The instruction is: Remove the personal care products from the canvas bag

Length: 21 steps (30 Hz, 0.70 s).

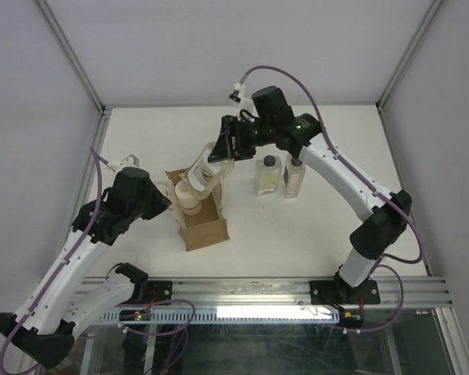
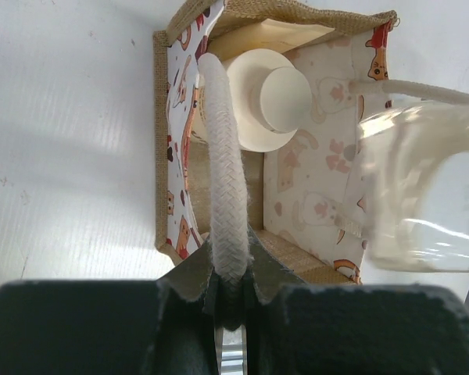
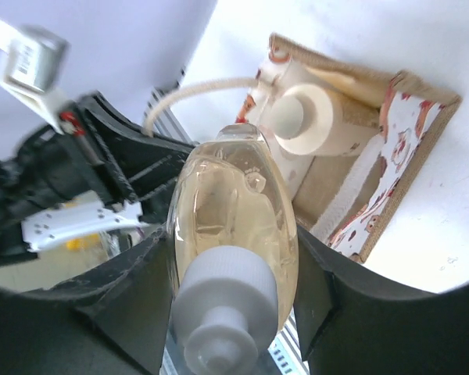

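Observation:
I will carry the amber bottle over with my right gripper next, lower it and let it go. Bare tabletop lies below, past the clear square bottles, to its right in the top view.
The brown canvas bag [image 1: 203, 226] stands upright on the table left of centre. My left gripper [image 1: 170, 197] is shut on its white rope handle [image 2: 223, 195] at the bag's left rim [image 2: 161, 141]. My right gripper [image 1: 219, 156] is shut on the slim amber bottle [image 3: 234, 211], which has a white cap, and holds it tilted just above the bag's opening; it also shows in the top view [image 1: 205, 176]. The cream-white round bottle [image 2: 270, 98] stands inside the bag, with a beige item [image 2: 270, 35] behind it. Two clear square bottles [image 1: 267, 173] [image 1: 295, 178] with black caps stand on the table to the right.
The bag's second rope handle [image 3: 195, 90] loops up beside the held bottle. Metal frame posts and white walls bound the table on the left, back and right. An aluminium rail [image 1: 297, 291] runs along the near edge.

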Tool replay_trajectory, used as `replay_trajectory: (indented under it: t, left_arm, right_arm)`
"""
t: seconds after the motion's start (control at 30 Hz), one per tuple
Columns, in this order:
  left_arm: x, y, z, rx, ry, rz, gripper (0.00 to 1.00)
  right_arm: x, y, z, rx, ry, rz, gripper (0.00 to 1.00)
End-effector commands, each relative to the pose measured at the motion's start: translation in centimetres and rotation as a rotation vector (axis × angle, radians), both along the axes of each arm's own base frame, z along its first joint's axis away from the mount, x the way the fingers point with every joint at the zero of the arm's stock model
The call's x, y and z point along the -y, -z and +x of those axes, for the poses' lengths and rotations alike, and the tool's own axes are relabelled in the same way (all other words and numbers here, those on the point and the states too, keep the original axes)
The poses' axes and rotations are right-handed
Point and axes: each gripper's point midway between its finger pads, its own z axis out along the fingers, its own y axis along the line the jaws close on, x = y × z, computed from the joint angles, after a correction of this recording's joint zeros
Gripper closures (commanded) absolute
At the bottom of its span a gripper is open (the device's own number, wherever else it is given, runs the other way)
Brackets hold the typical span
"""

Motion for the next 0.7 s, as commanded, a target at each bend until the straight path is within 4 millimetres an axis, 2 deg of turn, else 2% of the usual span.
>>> replay_trajectory:
  t: [0.0,0.13,0.23,0.33,0.57,0.67]
  left_arm:
    - [0.4,-2.3,1.0,0.069,-0.003,-0.040,1.00]
    - [0.4,-2.1,1.1,0.067,-0.008,-0.037,1.00]
    - [0.5,-2.2,1.2,0.070,-0.007,-0.039,1.00]
    - [0.6,-2.3,1.3,0.076,-0.002,-0.041,1.00]
    - [0.7,-2.3,1.6,0.076,0.011,-0.023,1.00]
    - [0.8,-2.2,1.7,0.068,0.017,-0.019,1.00]
  right_arm:
    - [2.5,-14.3,-1.1,0.179,0.014,0.344,1.00]
    - [6.1,-16.1,1.2,0.255,0.156,0.322,1.00]
    - [10.2,-15.3,3.8,0.344,0.331,0.191,1.00]
    - [15.4,-14.7,6.3,0.442,0.533,0.037,1.00]
    - [26.2,-15.6,7.9,0.685,0.885,-0.348,1.00]
    - [29.2,-14.9,8.0,0.722,0.972,-0.493,1.00]
